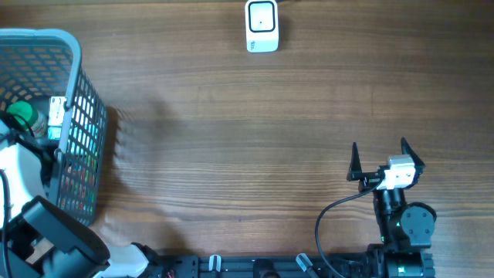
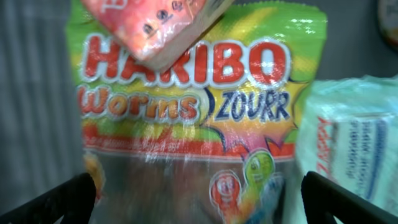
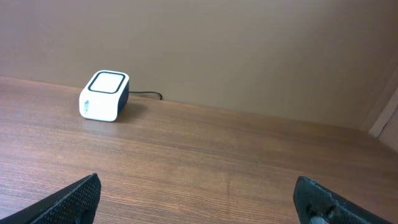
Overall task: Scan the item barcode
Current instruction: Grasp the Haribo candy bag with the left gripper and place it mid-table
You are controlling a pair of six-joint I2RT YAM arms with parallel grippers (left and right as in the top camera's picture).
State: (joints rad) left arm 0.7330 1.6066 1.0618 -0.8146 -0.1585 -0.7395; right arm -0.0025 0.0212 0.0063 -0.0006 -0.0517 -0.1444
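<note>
I need to lower my left gripper deeper into the basket next and pinch the candy bag's lower part (image 2: 194, 190).
In the left wrist view a Haribo Worms Zourr candy bag (image 2: 186, 118) fills the picture, close below my left gripper (image 2: 198, 200). This gripper is open, its dark fingers (image 2: 62, 202) standing either side of the bag's lower part with nothing gripped. No barcode shows on the bag's face. An orange-red pack (image 2: 155, 25) lies over the bag's top edge. The white barcode scanner (image 1: 262, 25) stands at the table's far edge, also in the right wrist view as the scanner (image 3: 104, 95). My right gripper (image 1: 384, 158) hovers open over bare wood at the front right, holding nothing.
A grey mesh basket (image 1: 81, 116) at the far left holds the items, and my left arm (image 1: 19, 174) reaches into it. A white packet (image 2: 351, 149) lies right of the candy bag. A green-capped item (image 1: 21, 116) sits in the basket. The scanner's cable (image 3: 146, 94) trails behind it.
</note>
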